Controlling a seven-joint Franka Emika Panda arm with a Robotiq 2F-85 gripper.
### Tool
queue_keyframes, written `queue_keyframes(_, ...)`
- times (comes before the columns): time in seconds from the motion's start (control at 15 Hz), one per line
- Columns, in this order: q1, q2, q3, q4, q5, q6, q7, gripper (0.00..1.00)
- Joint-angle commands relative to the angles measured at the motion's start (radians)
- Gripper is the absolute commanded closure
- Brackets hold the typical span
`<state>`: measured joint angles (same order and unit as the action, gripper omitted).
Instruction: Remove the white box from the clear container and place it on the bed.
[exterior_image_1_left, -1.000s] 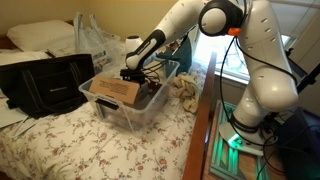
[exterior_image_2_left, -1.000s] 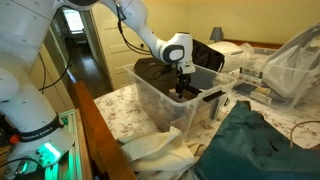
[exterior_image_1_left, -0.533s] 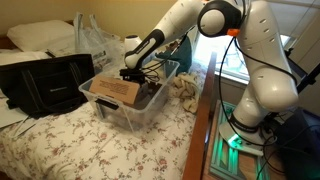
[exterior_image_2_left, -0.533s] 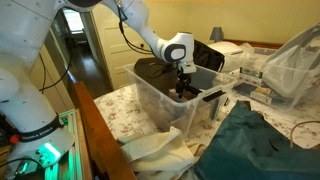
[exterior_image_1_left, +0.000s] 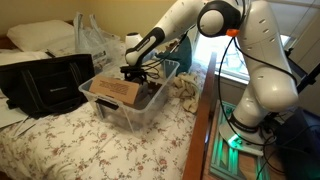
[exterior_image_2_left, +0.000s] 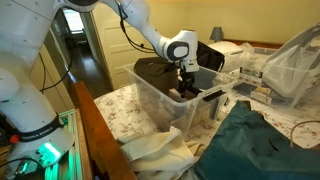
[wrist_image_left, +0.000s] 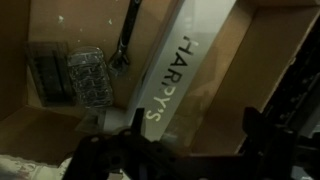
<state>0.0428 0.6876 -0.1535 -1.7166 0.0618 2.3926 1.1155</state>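
The gripper moves down slightly onto the near end of the white box next and closes across its narrow width. That end lies between the open fingers.
The clear container (exterior_image_1_left: 128, 112) stands on the bed (exterior_image_1_left: 90, 148) with its flowered cover; it also shows in the other exterior view (exterior_image_2_left: 160, 105). In the wrist view the white box (wrist_image_left: 190, 50), long and printed "HARRY'S", lies in an open tan cardboard box (wrist_image_left: 270, 70) inside the container. My gripper (wrist_image_left: 196, 130) is open just above them, with the white box's near end by one finger and nothing held. In both exterior views the gripper (exterior_image_1_left: 136, 73) (exterior_image_2_left: 186, 88) reaches down into the container and hides the white box.
A black bag (exterior_image_1_left: 45, 85) stands beside the container, with a white pillow (exterior_image_1_left: 40, 36) and a crinkled clear plastic bag (exterior_image_1_left: 95, 38) behind. A cloth (exterior_image_1_left: 186, 92) lies by the bed's edge. A dark green bag (exterior_image_2_left: 260, 145) lies near the container.
The gripper has shifted slightly inside the container and stays open. Nothing else has moved.
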Motion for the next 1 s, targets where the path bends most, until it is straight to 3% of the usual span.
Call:
queue_keyframes(0.0, -0.012, 0.022, 0.025, 0.040, 0.028, -0.069, -0.026, 0.00)
queue_keyframes(0.33, -0.041, 0.046, 0.070, 0.057, 0.085, -0.096, -0.090, 0.00)
queue_keyframes(0.47, -0.044, 0.059, 0.072, 0.060, 0.099, -0.093, -0.103, 0.28)
queue_keyframes(0.93, -0.049, 0.081, 0.064, 0.069, 0.125, -0.064, -0.096, 0.76)
